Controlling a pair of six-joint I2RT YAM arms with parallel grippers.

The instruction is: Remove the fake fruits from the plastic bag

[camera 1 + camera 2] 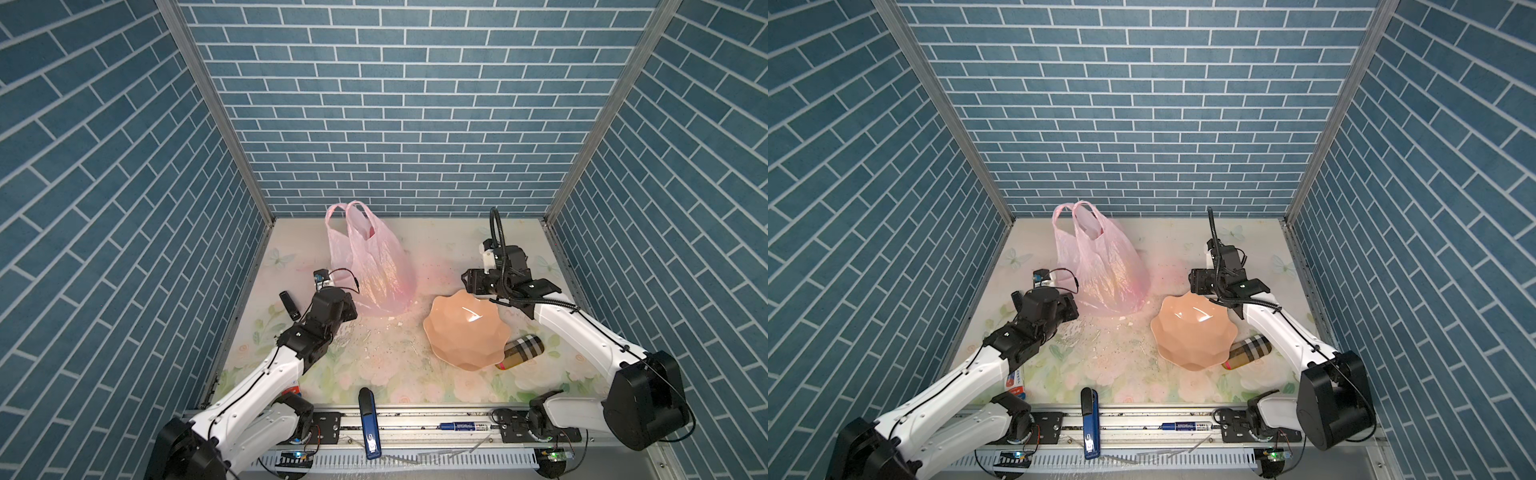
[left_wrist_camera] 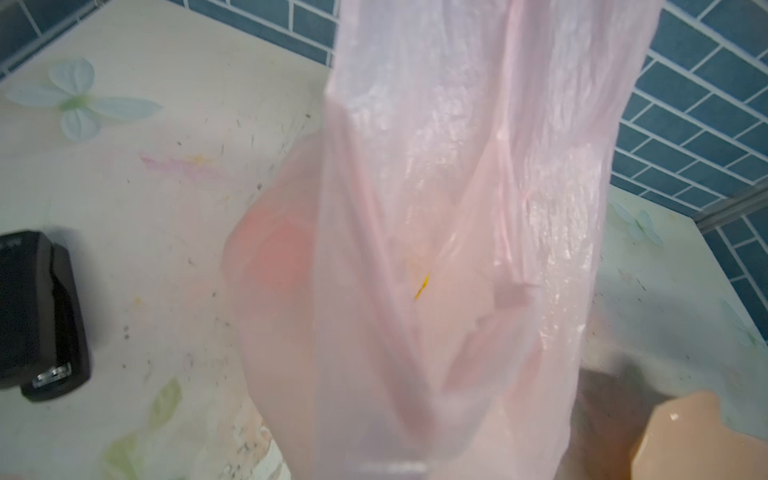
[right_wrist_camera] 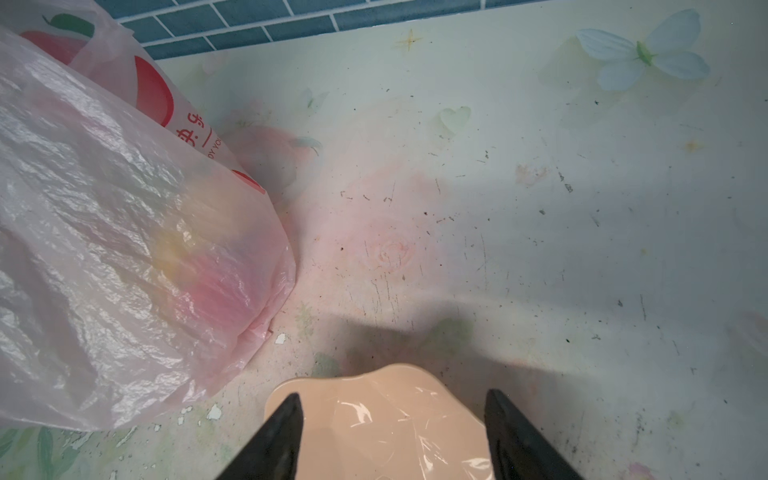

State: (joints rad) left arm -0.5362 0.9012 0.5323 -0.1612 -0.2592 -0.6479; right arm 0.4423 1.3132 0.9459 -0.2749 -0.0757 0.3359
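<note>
Next, my left gripper will draw back over the speckled tabletop in front of the bag and release the film, since the bag stands far out on the tabletop.
The pink translucent plastic bag [image 1: 368, 266] stands at the back of the table with its two loop handles up, and shows in both top views [image 1: 1100, 270]. The fake fruits show only as yellow [image 3: 174, 249] and red [image 3: 226, 295] blurs through the film near its bottom. My left gripper [image 1: 352, 309] is at the bag's lower left corner and is shut on the film. In the left wrist view the bag [image 2: 457, 208] hangs right over the jaws and hides them. My right gripper [image 3: 392, 432] is open and empty above the far rim of the plate, to the right of the bag.
A peach scalloped plate [image 1: 465, 332] lies right of centre, with a plaid cylinder [image 1: 524, 351] against its right side. A black stapler [image 1: 289, 305] lies left of my left arm. On the front rail are a blue stapler [image 1: 368, 419] and a marker [image 1: 461, 424].
</note>
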